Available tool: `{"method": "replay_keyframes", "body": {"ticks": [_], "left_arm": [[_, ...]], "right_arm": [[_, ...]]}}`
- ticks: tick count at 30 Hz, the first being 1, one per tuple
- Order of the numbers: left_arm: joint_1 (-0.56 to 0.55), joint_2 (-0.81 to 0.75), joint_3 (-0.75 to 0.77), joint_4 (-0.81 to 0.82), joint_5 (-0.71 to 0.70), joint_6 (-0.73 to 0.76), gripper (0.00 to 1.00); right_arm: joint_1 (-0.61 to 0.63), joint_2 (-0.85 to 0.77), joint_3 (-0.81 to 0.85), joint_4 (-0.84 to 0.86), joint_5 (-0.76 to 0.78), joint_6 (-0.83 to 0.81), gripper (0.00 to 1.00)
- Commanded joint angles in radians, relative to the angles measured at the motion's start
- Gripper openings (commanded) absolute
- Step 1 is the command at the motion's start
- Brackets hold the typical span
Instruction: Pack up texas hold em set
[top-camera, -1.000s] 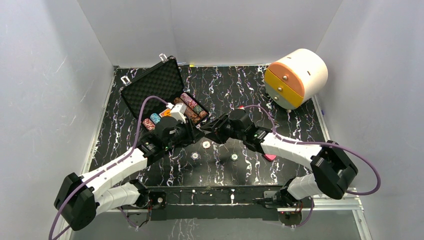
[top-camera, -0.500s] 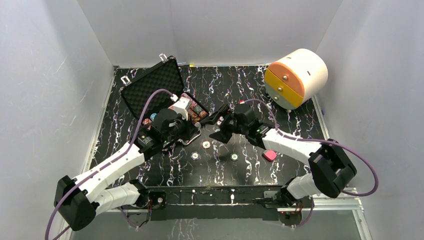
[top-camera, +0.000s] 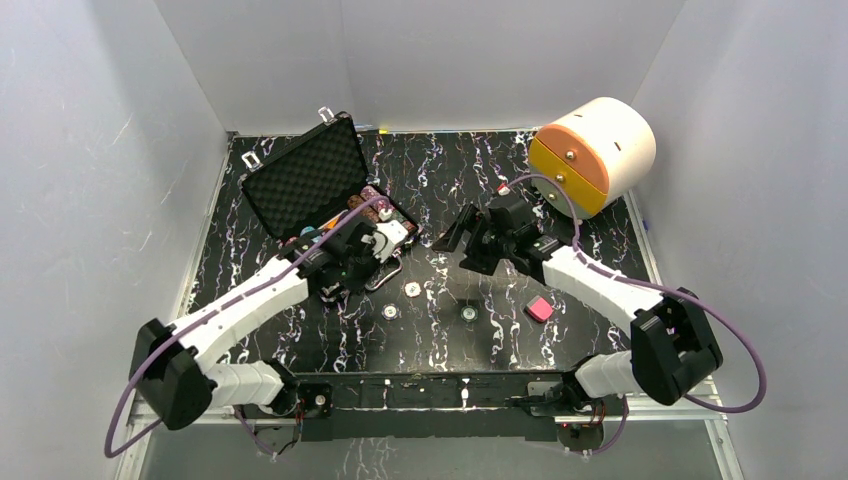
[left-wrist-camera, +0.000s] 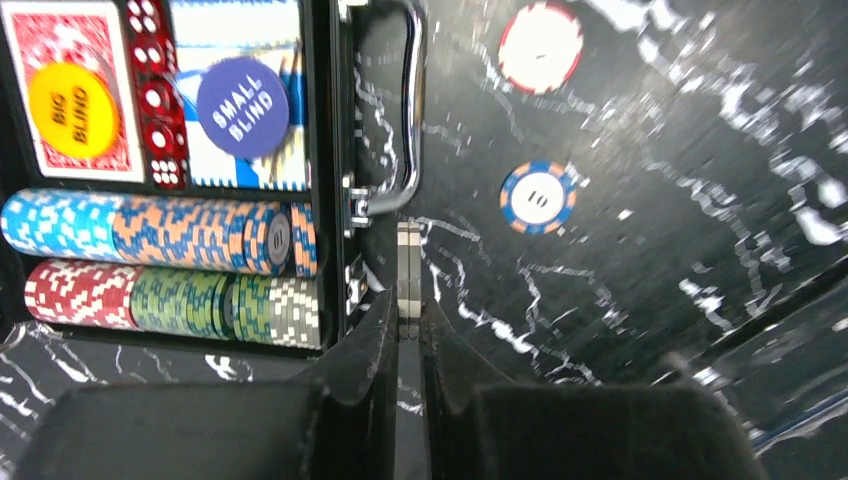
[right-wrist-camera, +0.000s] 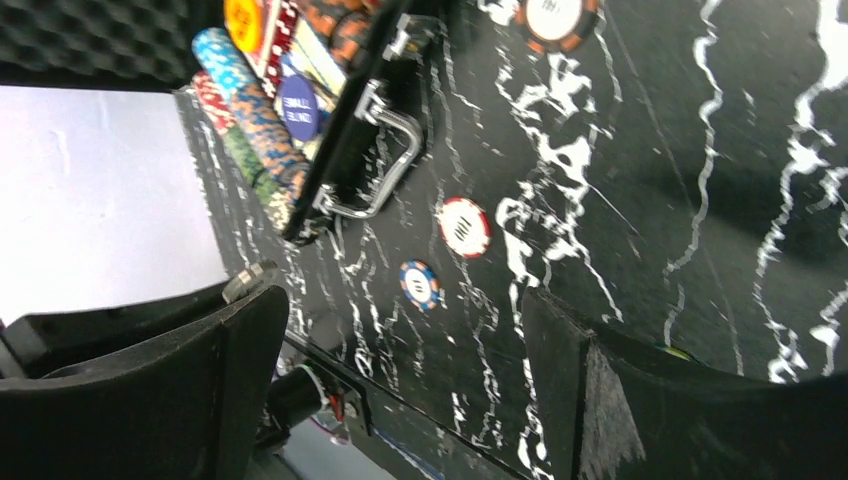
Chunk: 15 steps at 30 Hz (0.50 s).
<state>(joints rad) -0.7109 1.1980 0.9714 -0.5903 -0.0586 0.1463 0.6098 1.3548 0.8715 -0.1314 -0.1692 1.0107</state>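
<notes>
Next, the left gripper moves down and toward the case's near corner, onto that row's end (left-wrist-camera: 304, 311), since grey-white chips like the two held end the red-and-green row.
The black case (top-camera: 300, 180) lies open at the back left, its foam lid up. Inside it are rows of coloured chips (left-wrist-camera: 160, 235), a red-backed deck (left-wrist-camera: 75, 140) under a yellow button, red dice (left-wrist-camera: 155, 95) and a purple button (left-wrist-camera: 242, 107). My left gripper (left-wrist-camera: 405, 320) is shut on two grey-white chips (left-wrist-camera: 408, 262) held edge-on, side by side, just left of the case handle (left-wrist-camera: 410, 130). Three loose chips (top-camera: 412, 289) lie on the table in front of the case. My right gripper (right-wrist-camera: 410, 370) hangs open and empty over the table's middle (top-camera: 462, 243).
A pink block (top-camera: 540, 309) sits right of the loose chips. A large cream-and-orange cylinder (top-camera: 595, 155) stands at the back right. White walls enclose the black marbled table (top-camera: 600, 240) on three sides.
The two grippers were together over the middle of the table. The right one has since opened and drawn back to the right; the left one has shut on the two chips and swung toward the case.
</notes>
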Motion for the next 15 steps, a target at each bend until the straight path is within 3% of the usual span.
{"method": "replay_keyframes", "body": {"ticks": [1, 15], "left_arm": [[0.004, 0.06, 0.015, -0.161, -0.081, 0.124, 0.0], [0.096, 0.144, 0.036, -0.253, -0.188, 0.096, 0.0]], "right_arm": [[-0.006, -0.049, -0.047, -0.04, 0.03, -0.026, 0.94], [-0.005, -0.006, -0.039, -0.041, 0.004, -0.004, 0.91]]}}
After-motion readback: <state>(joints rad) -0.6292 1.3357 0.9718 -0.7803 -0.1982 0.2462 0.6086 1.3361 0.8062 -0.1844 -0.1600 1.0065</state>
